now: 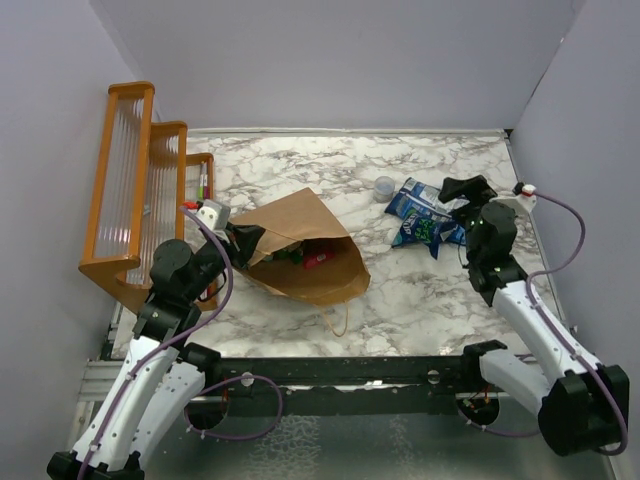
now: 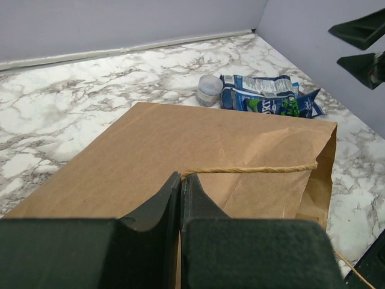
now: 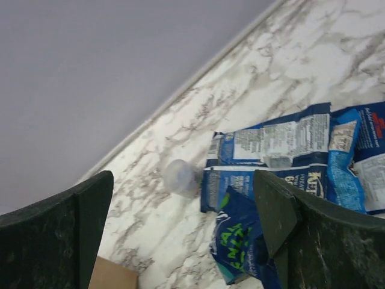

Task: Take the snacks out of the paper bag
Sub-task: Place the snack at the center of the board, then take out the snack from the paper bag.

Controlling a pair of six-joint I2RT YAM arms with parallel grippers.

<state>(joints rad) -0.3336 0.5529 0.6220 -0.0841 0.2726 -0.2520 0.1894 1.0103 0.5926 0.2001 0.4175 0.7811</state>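
Note:
My right gripper goes back and to the left in the top view next, in through the bag's opening onto the red packet [image 1: 318, 258], which shows uncovered there.
The brown paper bag [image 1: 320, 275] lies on its side left of centre, its mouth open toward the front. Inside it show a red packet [image 1: 318, 258] and a bit of a green one [image 1: 297, 253]. My left gripper [image 1: 240, 245] is shut at the bag's left rim; in the left wrist view [image 2: 180, 177] its jaws pinch the end of the twisted handle [image 2: 252, 170] over the bag's side [image 2: 150, 144]. Several blue and teal snack packets [image 1: 425, 215] lie on the table to the right. My right gripper [image 1: 462, 190] is open and empty, just above them [image 3: 283, 150].
A small clear cup [image 1: 384, 186] stands left of the loose packets; it also shows in the right wrist view [image 3: 180, 177]. An orange wooden rack [image 1: 140, 190] stands at the far left. Grey walls close the back and both sides.

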